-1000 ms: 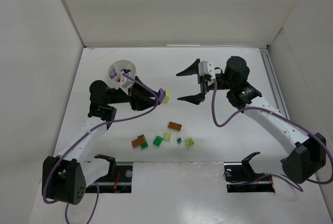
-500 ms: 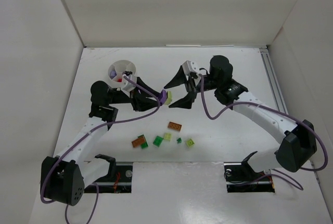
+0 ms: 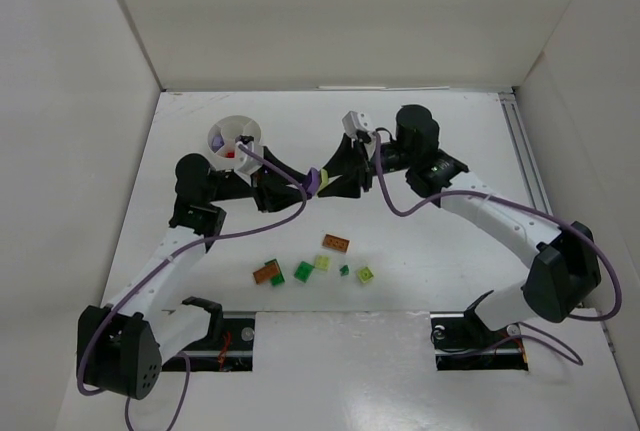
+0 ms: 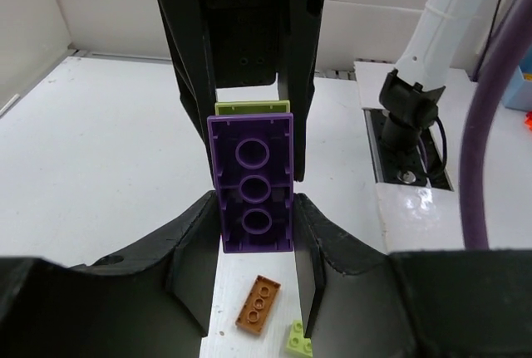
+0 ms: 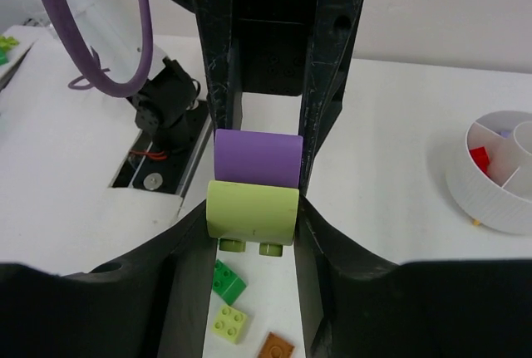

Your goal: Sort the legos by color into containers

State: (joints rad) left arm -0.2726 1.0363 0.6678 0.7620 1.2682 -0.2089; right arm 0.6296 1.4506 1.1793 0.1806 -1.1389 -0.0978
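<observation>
The lilac piece nearly matches, so my left gripper needs to move outward, to the left in the top view, and let go of the purple brick over the lilac piece's compartment [image 3: 218, 140].
My left gripper [image 3: 300, 186] is shut on a purple brick [image 4: 253, 183], held in the air mid-table. A yellow-green brick [image 5: 252, 213] is stuck to the purple brick's far end. My right gripper [image 3: 335, 173] faces the left one and is shut on that yellow-green brick, its fingers [image 5: 303, 233] pressing both sides. The white divided dish [image 3: 215, 133] stands at the back left with a red piece and a lilac piece inside. Loose legos lie near the front: an orange plate [image 3: 336, 243], another orange one [image 3: 266, 273], a green brick [image 3: 303, 271] and yellow-green bricks [image 3: 322, 262].
White walls enclose the table on three sides. Purple cables [image 3: 400, 213] loop off both arms over the middle. Black mounts [image 3: 205, 313] sit at the near edge. A small green piece [image 3: 344, 270] and a yellow-green one [image 3: 366, 273] lie beside the loose bricks.
My right arm swung left to the joined bricks and its wide-open jaws closed onto the yellow-green one. The left arm kept still with the purple brick.
</observation>
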